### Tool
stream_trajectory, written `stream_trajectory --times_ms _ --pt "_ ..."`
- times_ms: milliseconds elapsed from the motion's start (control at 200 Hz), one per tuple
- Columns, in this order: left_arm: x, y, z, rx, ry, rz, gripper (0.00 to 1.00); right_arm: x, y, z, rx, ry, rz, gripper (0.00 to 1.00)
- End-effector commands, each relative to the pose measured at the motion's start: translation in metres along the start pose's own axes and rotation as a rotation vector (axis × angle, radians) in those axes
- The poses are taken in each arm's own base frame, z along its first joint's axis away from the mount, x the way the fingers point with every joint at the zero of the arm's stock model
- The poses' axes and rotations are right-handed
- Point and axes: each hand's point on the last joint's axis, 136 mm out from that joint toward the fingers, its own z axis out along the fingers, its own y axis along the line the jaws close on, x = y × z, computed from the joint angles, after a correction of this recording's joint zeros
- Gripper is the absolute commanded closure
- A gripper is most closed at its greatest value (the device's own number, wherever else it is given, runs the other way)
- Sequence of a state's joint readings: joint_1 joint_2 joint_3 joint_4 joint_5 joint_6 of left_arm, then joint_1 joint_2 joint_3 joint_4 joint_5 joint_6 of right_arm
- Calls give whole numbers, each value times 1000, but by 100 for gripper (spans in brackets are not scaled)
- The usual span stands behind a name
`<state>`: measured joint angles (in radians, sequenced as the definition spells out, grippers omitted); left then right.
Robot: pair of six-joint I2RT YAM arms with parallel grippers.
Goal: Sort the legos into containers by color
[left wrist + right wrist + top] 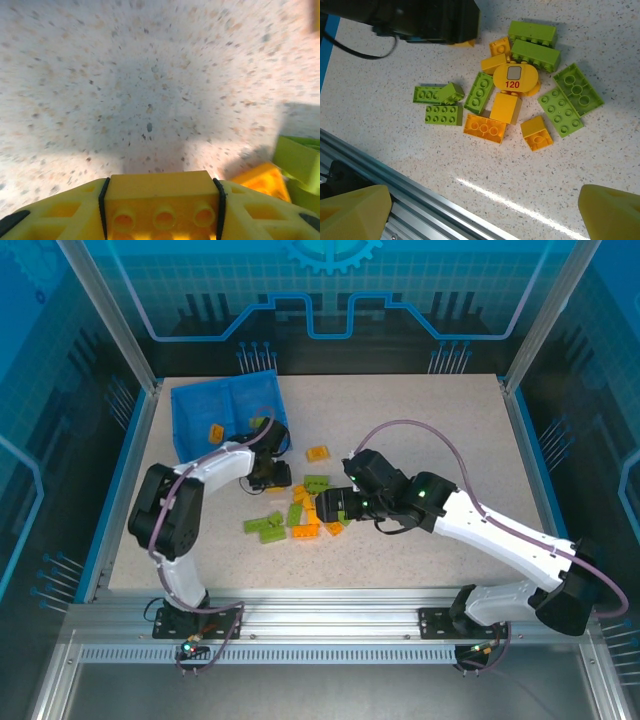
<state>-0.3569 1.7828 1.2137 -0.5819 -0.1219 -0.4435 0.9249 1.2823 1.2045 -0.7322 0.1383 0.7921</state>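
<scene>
My left gripper rises outward over the blue tray's side to the section with the orange lego (pixel 214 430) next and releases the brick there, since its color matches.
The blue tray (pixel 195 405) stands at the back left. An orange lego (pixel 214 430) lies in its left compartment and a green lego (pixel 260 421) in its right. My left gripper (pixel 270 477) hovers low over the table just in front of the tray, shut on an orange brick (pixel 161 197) held between its yellow fingers (pixel 60 212). A loose pile of orange and green legos (pixel 510 100) lies mid-table, with one orange brick (pixel 318 452) apart behind it. My right gripper (pixel 482 215) hangs above the pile's right side, open, with nothing between its fingers (pixel 352 212).
A round orange piece marked 120 (pixel 515 77) sits in the pile. The aluminium rail (pixel 395 185) runs along the table's near edge. Blue walls (pixel 120 470) border both sides. The left arm's dark wrist (pixel 420 17) is close behind the pile.
</scene>
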Motion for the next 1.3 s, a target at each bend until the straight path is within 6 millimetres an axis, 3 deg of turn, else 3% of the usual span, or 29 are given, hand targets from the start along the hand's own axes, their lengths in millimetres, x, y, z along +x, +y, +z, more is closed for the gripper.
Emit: stream_trajectory --times_ms 0,100,190,320,420,495,775,1080,1296 --pt "-25 9 -58 2 -156 -42 55 -10 13 -12 -39 -36 -23 2" --pt "-53 30 -100 -15 -286 -105 56 -11 10 -14 -28 -51 -21 2" --pt "-82 67 -129 -69 -399 -201 56 -12 8 -16 -23 -62 -17 2" --pt "-119 129 -140 -187 -472 -352 58 -10 6 -17 -22 -62 -10 2" --pt "-142 159 -123 -213 -442 -440 58 -9 5 -18 -23 -63 -6 2" --pt "-155 174 -96 -191 -363 -516 59 -8 3 -20 -21 -67 -3 2" --pt "-202 182 -32 -112 -212 -677 58 -8 -5 -32 -5 -94 10 2" --pt "-182 188 11 -149 -52 -894 49 -9 -8 -39 -4 -112 23 2" --pt "-175 181 19 -95 -19 -947 37 -8 -10 -40 -2 -117 29 2"
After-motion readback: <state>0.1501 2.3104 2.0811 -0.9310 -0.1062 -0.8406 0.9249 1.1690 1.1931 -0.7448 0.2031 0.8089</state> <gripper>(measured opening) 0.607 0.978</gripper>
